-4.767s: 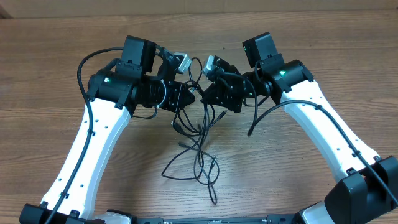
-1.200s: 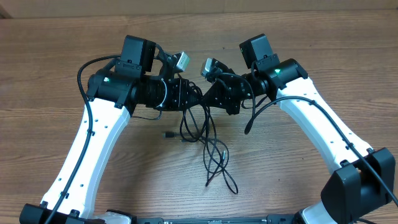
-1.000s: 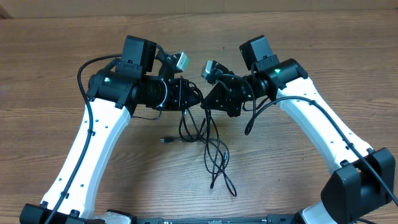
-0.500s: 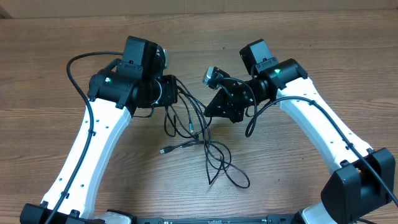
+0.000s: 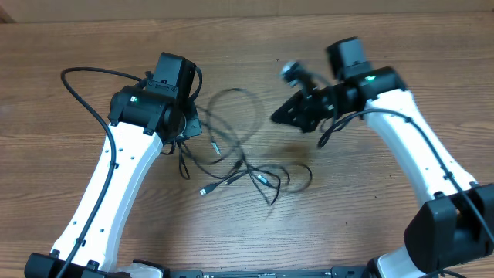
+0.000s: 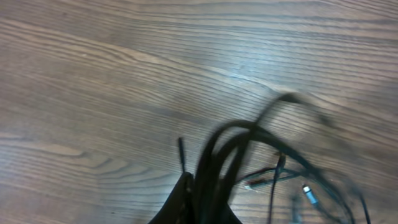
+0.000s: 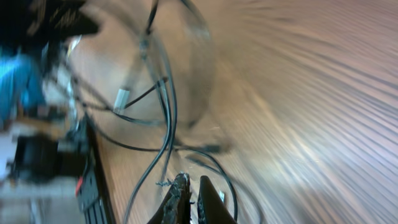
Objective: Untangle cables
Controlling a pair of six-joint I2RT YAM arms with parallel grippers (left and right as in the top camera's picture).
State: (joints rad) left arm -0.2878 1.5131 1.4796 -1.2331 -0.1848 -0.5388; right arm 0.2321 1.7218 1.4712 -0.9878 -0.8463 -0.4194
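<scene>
The wood beyond the cables' loops is bare, so I will raise my left gripper, carry the cable pieces outward and to the right in the overhead view, and release them there.
The cables (image 5: 247, 166) are thin black cords lying in loose loops on the wooden table between the two arms, with a plug (image 5: 204, 189) at one end. My left gripper (image 5: 187, 127) is shut on several strands of the cables (image 6: 236, 143), which rise from its jaws (image 6: 202, 205). My right gripper (image 5: 279, 117) hangs above the table to the right of the cables, blurred with motion. In the right wrist view its fingers (image 7: 191, 190) are almost together with nothing between them, and the cables (image 7: 165, 93) lie beyond them.
The table is brown wood grain (image 5: 370, 208). A black base rail (image 5: 262, 272) runs along the front edge. A thick black arm wire (image 5: 77, 85) loops out to the left of the left arm. A silver-tipped plug (image 6: 309, 194) lies on the wood.
My right gripper has swung up and to the right, away from the bundle and no longer on it. The cables have dropped and spread flatter across the table. My left gripper shifted slightly left, still holding strands.
</scene>
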